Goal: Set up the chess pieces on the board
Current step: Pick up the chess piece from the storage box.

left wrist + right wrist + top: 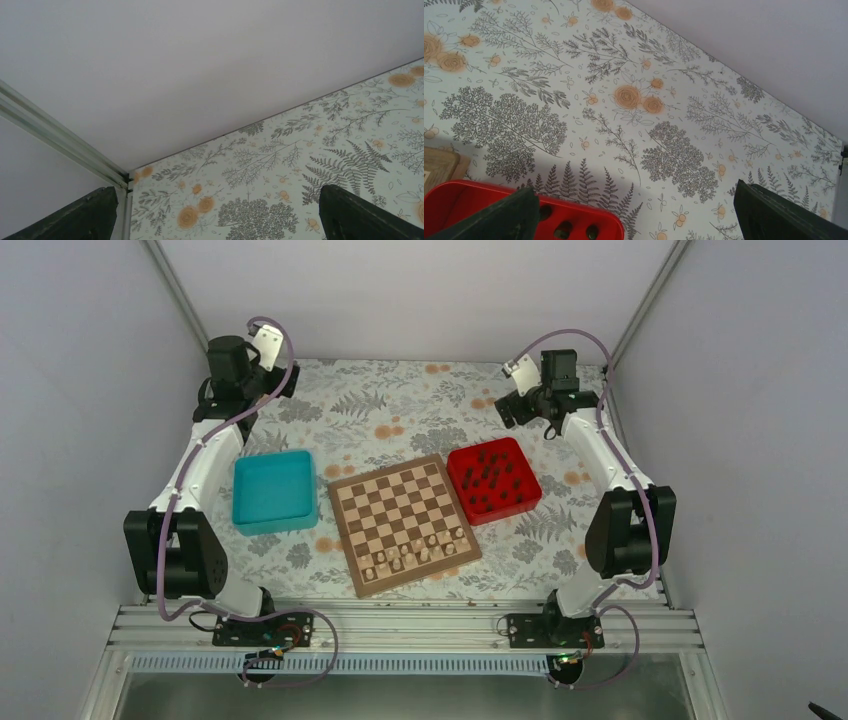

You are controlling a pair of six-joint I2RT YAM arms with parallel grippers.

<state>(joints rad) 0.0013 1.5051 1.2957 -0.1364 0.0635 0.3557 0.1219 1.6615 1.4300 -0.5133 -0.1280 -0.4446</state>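
Note:
The board's far rows are empty, so my right gripper will next move back and down into the red tray (528, 502), onto a dark chess piece among the others.
The board (372, 502) lies mid-table, with pale chessmen (420, 552) standing on its near rows. The dark chess pieces (490, 475) sit in the red tray (528, 502) at the board's right. In the right wrist view a few of them (564, 229) show inside the red tray's (589, 212) corner, and a corner of the board (439, 165) shows at the left edge. My left gripper (262, 375) (217, 200) is raised at the back left, open and holding nothing. At the back right, beyond the red tray, my right gripper (510, 405) (636, 200) is also open with nothing in it.
An empty teal tray (273, 490) stands left of the board. A floral cloth (400, 410) covers the table. White walls close in the back and both sides, with a metal corner post (60, 145) by the left gripper.

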